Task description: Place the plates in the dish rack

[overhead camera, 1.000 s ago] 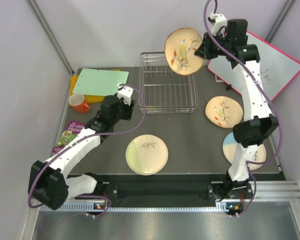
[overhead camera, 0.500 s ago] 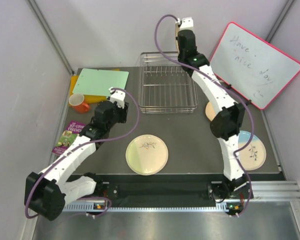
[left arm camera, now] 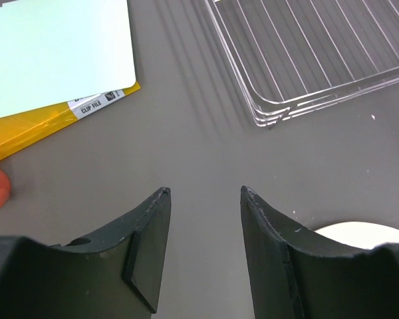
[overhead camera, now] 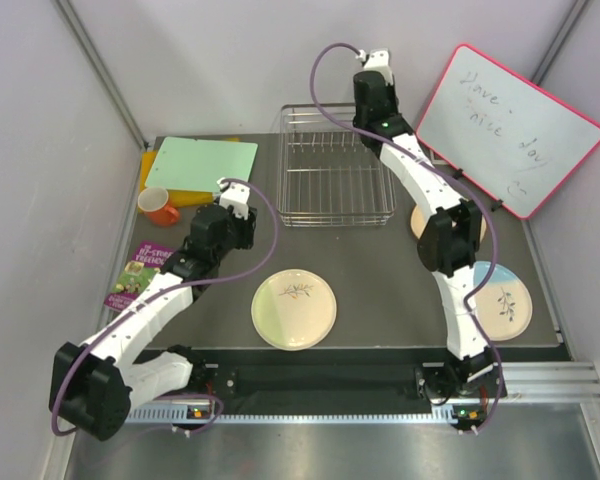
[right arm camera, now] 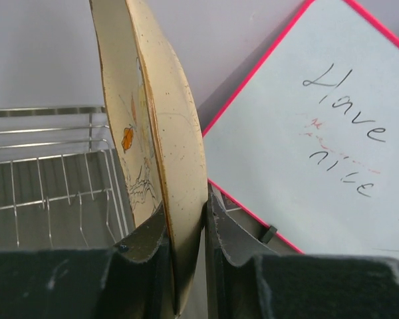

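Observation:
The cream plate is high beside the rack's far wires, so my right gripper should next go down and left in the top view, over them, to release it.
The silver wire dish rack (overhead camera: 330,172) stands at the back middle of the table. My right gripper (right arm camera: 186,199) is shut on the lower rim of a cream plate (right arm camera: 173,133) with a painted twig and orange motif. That plate stands upright and edge-on, high beside the rack (right arm camera: 46,179). My left gripper (left arm camera: 203,193) hangs open and empty over bare table, short of the rack's near left corner (left arm camera: 272,113). A pale green and cream plate (overhead camera: 294,308) lies flat at the front middle. Another cream plate (overhead camera: 418,222) and a light blue one (overhead camera: 508,302) lie at the right, half hidden by my right arm.
A pink-framed whiteboard (overhead camera: 510,130) leans at the back right, to the right of the held plate. A green sheet (overhead camera: 202,162) lies on a yellow clip file at the back left, with an orange cup (overhead camera: 158,206) and a booklet (overhead camera: 135,275) nearer.
My right arm has swung left from near the whiteboard and rolled its wrist, turning the held plate from face-on to edge-on. My left arm has barely shifted.

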